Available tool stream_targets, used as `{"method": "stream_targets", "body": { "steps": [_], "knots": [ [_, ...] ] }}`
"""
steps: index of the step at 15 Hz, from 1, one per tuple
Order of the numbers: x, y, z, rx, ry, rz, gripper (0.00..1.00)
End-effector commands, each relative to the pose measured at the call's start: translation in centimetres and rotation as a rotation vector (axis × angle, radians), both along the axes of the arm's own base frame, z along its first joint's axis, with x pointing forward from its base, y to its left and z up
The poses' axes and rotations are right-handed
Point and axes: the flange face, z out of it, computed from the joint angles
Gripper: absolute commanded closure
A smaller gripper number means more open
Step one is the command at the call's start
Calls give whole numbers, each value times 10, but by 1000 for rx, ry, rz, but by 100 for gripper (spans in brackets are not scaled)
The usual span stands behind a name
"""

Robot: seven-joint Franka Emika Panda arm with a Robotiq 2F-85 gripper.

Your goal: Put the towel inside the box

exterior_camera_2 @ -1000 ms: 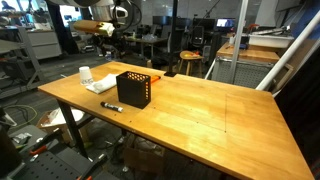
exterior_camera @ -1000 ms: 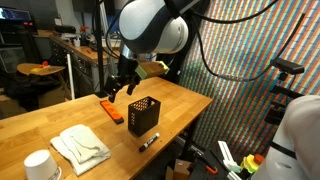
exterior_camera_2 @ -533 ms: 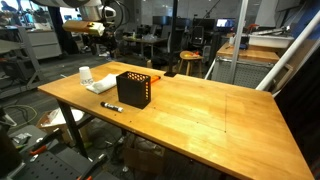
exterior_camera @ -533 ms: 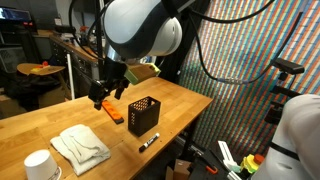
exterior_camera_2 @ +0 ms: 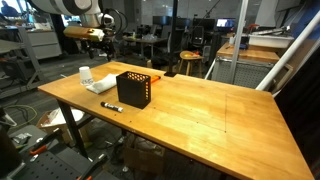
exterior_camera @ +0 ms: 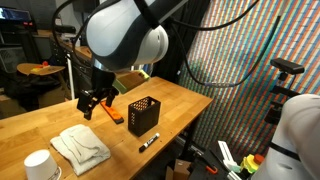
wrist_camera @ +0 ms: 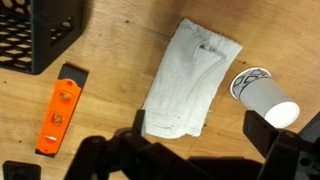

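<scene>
My fingers are still above the towel. My open gripper needs to go down next onto the middle of the towel (exterior_camera: 80,144) (wrist_camera: 190,82), which lies flat on the tabletop below it.
The towel (exterior_camera: 80,144) is a folded white cloth lying flat on the wooden table; it also shows in the wrist view (wrist_camera: 190,78) and as a pale strip in an exterior view (exterior_camera_2: 102,86). The box (exterior_camera: 143,115) is a black mesh crate standing upright to the towel's right; it shows in an exterior view (exterior_camera_2: 133,88) and at the wrist view's top left corner (wrist_camera: 35,35). My gripper (exterior_camera: 88,104) hangs open and empty above the towel's end; its fingers (wrist_camera: 195,150) frame the towel's edge from above.
An orange tool (exterior_camera: 110,110) (wrist_camera: 58,112) lies beside the box. A white paper cup (exterior_camera: 38,166) (wrist_camera: 262,95) lies next to the towel. A black marker (exterior_camera: 148,142) lies near the table's front edge. The table edge drops off at the right.
My arm has swung left, away from above the orange tool and box, toward the towel. The gripper stays open. Nothing on the table has moved.
</scene>
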Motion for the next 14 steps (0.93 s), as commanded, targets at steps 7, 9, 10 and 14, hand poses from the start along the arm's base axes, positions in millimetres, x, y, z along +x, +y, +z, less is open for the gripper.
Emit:
{"method": "stream_targets", "body": {
  "steps": [7, 9, 10, 14],
  "knots": [
    [38, 51, -60, -76, 25, 185, 0],
    [46, 51, -77, -89, 31, 209, 0],
    [51, 51, -84, -90, 33, 214, 0],
    [70, 54, -111, -87, 50, 230, 0]
  ]
}}
